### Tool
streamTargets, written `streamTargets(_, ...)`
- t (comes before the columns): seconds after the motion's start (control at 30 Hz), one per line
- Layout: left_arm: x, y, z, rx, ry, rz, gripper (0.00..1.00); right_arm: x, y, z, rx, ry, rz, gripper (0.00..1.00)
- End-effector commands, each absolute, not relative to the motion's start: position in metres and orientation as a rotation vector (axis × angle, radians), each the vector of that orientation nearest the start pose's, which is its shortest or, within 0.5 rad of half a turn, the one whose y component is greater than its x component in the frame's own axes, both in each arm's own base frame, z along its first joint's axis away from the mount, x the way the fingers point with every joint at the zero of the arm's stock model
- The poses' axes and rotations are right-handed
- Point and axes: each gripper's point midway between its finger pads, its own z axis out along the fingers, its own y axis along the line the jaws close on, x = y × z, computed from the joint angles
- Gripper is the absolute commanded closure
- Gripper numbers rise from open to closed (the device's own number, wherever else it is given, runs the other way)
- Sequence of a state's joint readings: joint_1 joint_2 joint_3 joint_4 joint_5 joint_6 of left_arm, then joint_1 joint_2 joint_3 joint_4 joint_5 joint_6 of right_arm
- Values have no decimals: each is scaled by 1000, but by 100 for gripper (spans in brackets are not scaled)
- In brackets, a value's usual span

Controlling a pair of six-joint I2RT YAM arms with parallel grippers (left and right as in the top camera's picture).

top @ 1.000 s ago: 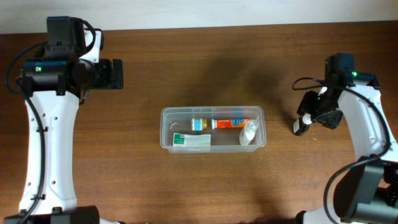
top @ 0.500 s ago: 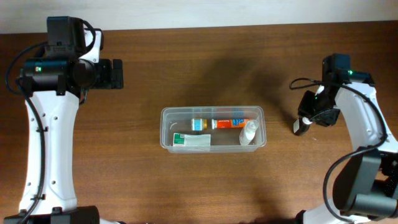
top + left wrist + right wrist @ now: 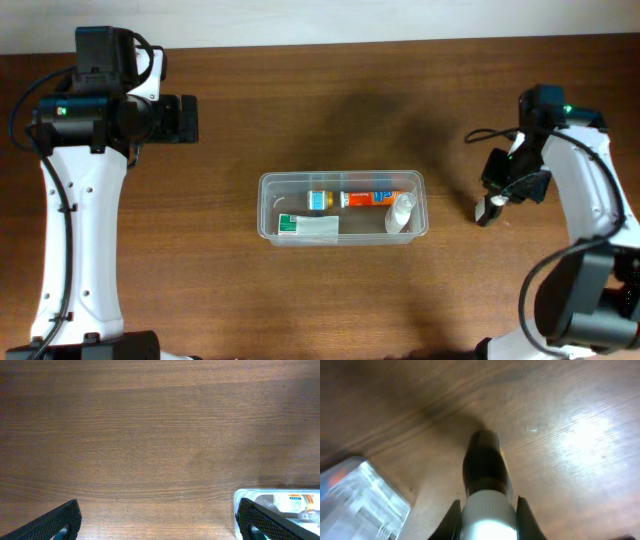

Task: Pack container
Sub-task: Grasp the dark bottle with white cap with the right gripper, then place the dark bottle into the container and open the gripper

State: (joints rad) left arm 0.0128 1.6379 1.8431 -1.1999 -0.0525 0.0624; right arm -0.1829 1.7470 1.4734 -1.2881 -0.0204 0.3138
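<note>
My right gripper lifts next, lowers the dark bottle onto the bare container bottom between small carton (image 3: 305, 227) and white bottle, and opens.
The clear plastic container (image 3: 268, 222) sits at the table's middle, holding a small orange bottle (image 3: 319, 200), an orange-and-white tube (image 3: 368, 198), a white bottle (image 3: 400, 212) and a green-and-white box (image 3: 305, 227). To its right, my right gripper (image 3: 487, 208) is shut on a dark bottle (image 3: 482, 467) with a white ribbed cap (image 3: 487, 517); the fingers (image 3: 451, 517) press the cap from both sides. The container's corner (image 3: 357, 502) shows at the left of the right wrist view. My left gripper (image 3: 160, 527) is open over bare wood, far left of the container (image 3: 245, 496).
Brown wooden tabletop (image 3: 330, 110) all round. The pale table edge (image 3: 400, 18) runs along the back. Both arm bases stand near the front corners.
My right gripper has closed on the dark bottle's white cap and shifted slightly. The left arm has not moved.
</note>
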Motion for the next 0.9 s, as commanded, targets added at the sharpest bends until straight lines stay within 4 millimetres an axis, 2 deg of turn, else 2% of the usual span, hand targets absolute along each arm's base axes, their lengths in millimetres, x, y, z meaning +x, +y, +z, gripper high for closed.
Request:
streamTargets(0.0, 397, 14, 290, 33, 2536, 86, 0, 327, -34, 207, 614, 2837, 62, 94)
streamTargets(0.07, 397, 14, 290, 33, 2536, 86, 0, 322, -19, 236, 538, 2788, 79, 95)
streamTargets(0.1, 397, 14, 290, 33, 2536, 86, 0, 317, -5, 257, 472, 2749, 99, 95)
streamTargets(0.17, 397, 14, 290, 33, 2536, 86, 0, 309, 18, 284, 376, 2685, 139, 95)
streamTargets(0.23, 397, 14, 290, 33, 2536, 86, 0, 297, 42, 301, 308, 2637, 192, 95)
streamTargets(0.33, 397, 14, 290, 33, 2536, 86, 0, 285, 72, 311, 224, 2618, 254, 95)
streamTargets(0.37, 397, 14, 290, 34, 2536, 85, 0, 280, 87, 312, 185, 2624, 283, 95)
streamTargets(0.47, 397, 14, 290, 33, 2536, 86, 0, 273, 116, 305, 109, 2657, 316, 95)
streamTargets(0.57, 397, 14, 290, 33, 2536, 86, 0, 273, 139, 286, 65, 2712, 291, 95)
streamTargets(0.7, 397, 14, 290, 33, 2536, 86, 0, 279, 165, 242, 35, 2806, 248, 96)
streamTargets(0.87, 397, 14, 290, 34, 2536, 86, 0, 297, 170, 192, 116, 2863, 148, 96)
